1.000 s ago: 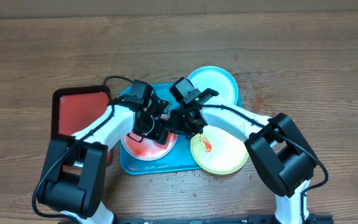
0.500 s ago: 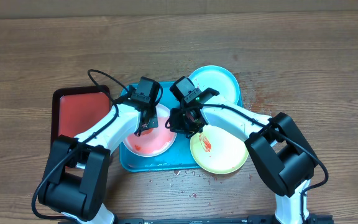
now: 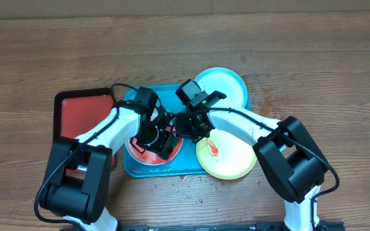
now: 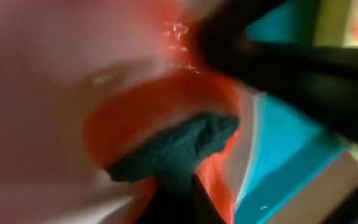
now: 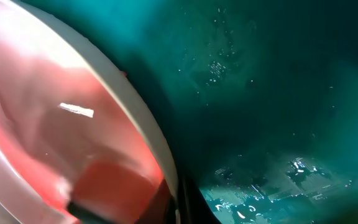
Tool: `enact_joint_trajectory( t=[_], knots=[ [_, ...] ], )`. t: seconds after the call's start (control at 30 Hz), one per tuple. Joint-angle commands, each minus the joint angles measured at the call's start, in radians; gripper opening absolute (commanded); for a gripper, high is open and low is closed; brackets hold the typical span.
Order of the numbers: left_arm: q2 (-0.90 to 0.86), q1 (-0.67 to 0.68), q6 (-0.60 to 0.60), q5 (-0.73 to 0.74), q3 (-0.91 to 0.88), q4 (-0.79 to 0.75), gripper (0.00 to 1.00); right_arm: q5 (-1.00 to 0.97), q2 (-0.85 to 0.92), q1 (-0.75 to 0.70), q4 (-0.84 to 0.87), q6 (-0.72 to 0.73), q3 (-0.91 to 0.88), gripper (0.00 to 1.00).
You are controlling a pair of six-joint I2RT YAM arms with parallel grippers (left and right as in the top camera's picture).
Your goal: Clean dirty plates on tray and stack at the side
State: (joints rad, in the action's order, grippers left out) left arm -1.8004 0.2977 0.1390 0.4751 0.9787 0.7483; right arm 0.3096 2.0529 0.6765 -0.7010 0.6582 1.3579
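Note:
I need to lift and tilt the pinkish plate [image 3: 144,153] with my right gripper next, because red sauce coats it. Then I need to let go of the plate's rim while that rim is still raised above the cyan tray.
The pinkish plate [image 3: 144,153], red with sauce, lies on the cyan tray [image 3: 139,170]. My left gripper [image 3: 160,138] is over it, shut on a red sponge with a dark teal scouring side [image 4: 179,149] that presses on the red-smeared plate [image 4: 42,93]. My right gripper [image 3: 194,128] is shut on this plate's rim [image 5: 146,127] at its right edge, with the tray floor [image 5: 278,93] beyond. The cyan plate [image 3: 222,86] sits at the tray's far right corner. The lime plate [image 3: 231,157], with a red smear, overlaps the tray's near right edge.
A red tray with a dark rim [image 3: 81,112] lies left of the cyan tray. Crumbs are scattered on the wooden table [image 3: 185,183] in front of the tray. Both arms cross close together over the tray.
My left gripper swung from the plate's far side back toward its near right with the sponge. The right gripper kept its hold on the rim.

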Motion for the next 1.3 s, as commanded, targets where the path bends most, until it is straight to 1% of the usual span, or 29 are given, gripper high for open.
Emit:
enact_joint_trajectory(
  t=[0.0, 0.07, 0.2, 0.3, 0.37, 0.4, 0.47, 0.53, 0.6, 0.63, 0.73, 0.77, 0.83, 0.9, 1.0, 1.13, 1.27],
  knots=[
    [-0.03, 0.015, -0.008, 0.066, -0.017, -0.115, 0.04, -0.002, 0.021, 0.012, 0.011, 0.015, -0.011, 0.04],
    [-0.03, 0.014, -0.139, -0.111, -0.016, -0.205, 0.04, -0.002, 0.021, 0.012, 0.011, 0.015, -0.011, 0.04],
    [-0.03, 0.0, -0.346, -0.424, -0.013, -0.286, 0.04, -0.002, 0.021, 0.012, 0.01, 0.015, -0.011, 0.04],
    [-0.03, -0.024, -0.487, -0.655, -0.012, -0.288, 0.04, -0.002, 0.021, 0.012, 0.008, 0.015, -0.011, 0.04],
    [-0.03, -0.043, -0.573, -0.789, -0.012, -0.265, 0.04, -0.002, 0.021, 0.012, 0.008, 0.015, -0.011, 0.04],
    [-0.03, -0.06, -0.634, -0.878, -0.012, -0.242, 0.04, -0.002, 0.021, 0.012, 0.008, 0.015, -0.011, 0.04],
    [-0.03, -0.074, -0.641, -0.91, -0.012, -0.223, 0.04, -0.005, 0.021, 0.012, 0.008, 0.015, -0.011, 0.04],
    [-0.03, -0.082, -0.64, -0.894, -0.012, -0.201, 0.04, -0.01, 0.021, 0.012, 0.008, 0.015, -0.011, 0.04],
    [-0.03, -0.082, -0.608, -0.833, -0.012, -0.174, 0.05, -0.018, 0.021, 0.012, 0.007, 0.015, -0.011, 0.04],
    [-0.03, -0.082, -0.566, -0.763, -0.012, -0.159, 0.04, -0.021, 0.021, 0.012, 0.005, 0.015, -0.011, 0.04],
    [-0.03, -0.082, -0.409, -0.488, -0.006, -0.122, 0.04, -0.026, 0.021, 0.012, -0.002, 0.014, -0.011, 0.04],
    [-0.03, -0.084, -0.313, -0.309, 0.02, -0.08, 0.04, -0.028, 0.021, 0.012, -0.007, 0.01, -0.011, 0.04],
    [-0.03, -0.088, -0.268, -0.206, 0.071, -0.023, 0.04, -0.027, 0.021, 0.012, -0.009, -0.01, -0.011, 0.04],
    [-0.029, -0.098, -0.258, -0.151, 0.154, 0.052, 0.04, -0.027, 0.021, 0.012, -0.015, -0.016, -0.01, 0.04],
    [-0.026, -0.129, -0.231, -0.085, 0.322, 0.178, 0.04, -0.027, 0.018, 0.012, -0.022, -0.061, -0.008, 0.04],
    [-0.026, -0.188, -0.231, -0.082, 0.583, 0.337, 0.04, -0.035, -0.01, 0.012, -0.053, -0.098, -0.007, 0.04],
    [-0.026, -0.235, -0.231, -0.113, 0.765, 0.43, 0.04, -0.078, -0.074, 0.012, -0.082, -0.136, -0.006, 0.04]
  ],
)
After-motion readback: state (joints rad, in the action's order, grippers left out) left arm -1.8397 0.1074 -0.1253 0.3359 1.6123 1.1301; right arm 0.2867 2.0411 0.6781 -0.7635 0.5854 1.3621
